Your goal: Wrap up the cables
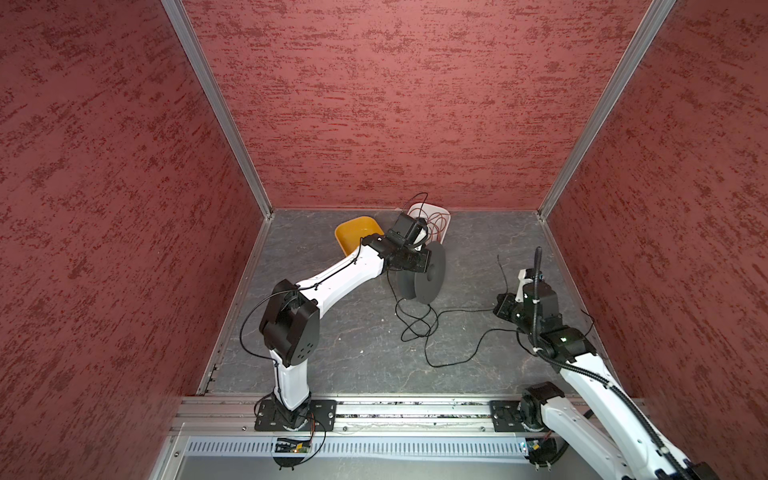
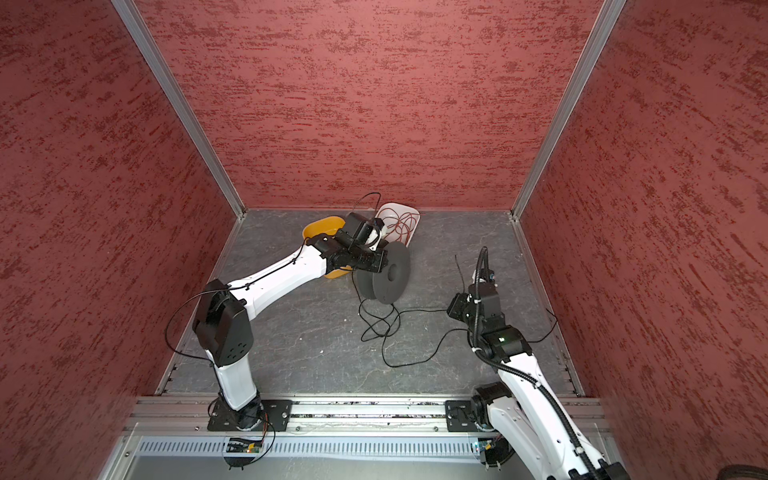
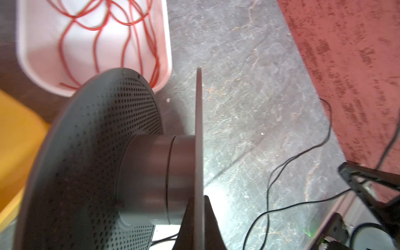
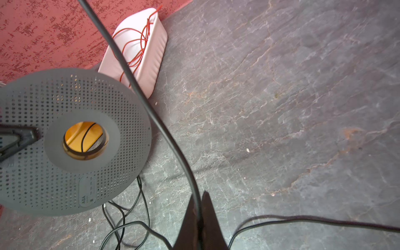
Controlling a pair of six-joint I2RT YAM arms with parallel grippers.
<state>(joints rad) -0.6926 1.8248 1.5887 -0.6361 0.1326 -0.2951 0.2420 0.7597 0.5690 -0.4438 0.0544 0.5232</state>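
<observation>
The cable loops crowd the lower edge of the spool's rim. The left gripper should next turn the spool, swing it onto the floor (image 1: 396, 295) beside the yellow tray and then let go of the spool's rim.
The cable is a thin black wire lying in loose loops (image 1: 419, 328) (image 2: 382, 328) on the grey floor in front of a grey perforated spool (image 1: 424, 274) (image 2: 388, 272). The spool stands on edge. In the left wrist view, my left gripper (image 3: 200, 199) is shut on the thin rim of one spool flange (image 3: 199, 129), beside the bare hub (image 3: 155, 173). In the right wrist view, my right gripper (image 4: 200, 194) is shut on the cable (image 4: 151, 108). The cable's free end sticks up past the jaws, to the right of the spool (image 4: 71, 140).
A yellow tray (image 1: 353, 235) (image 2: 320, 228) sits behind the left arm. A white tray (image 1: 446, 216) (image 4: 155, 54) holding tangled red wire sits on the floor by the back wall. Red textured walls close in three sides. The arm bases stand on a metal rail at the front.
</observation>
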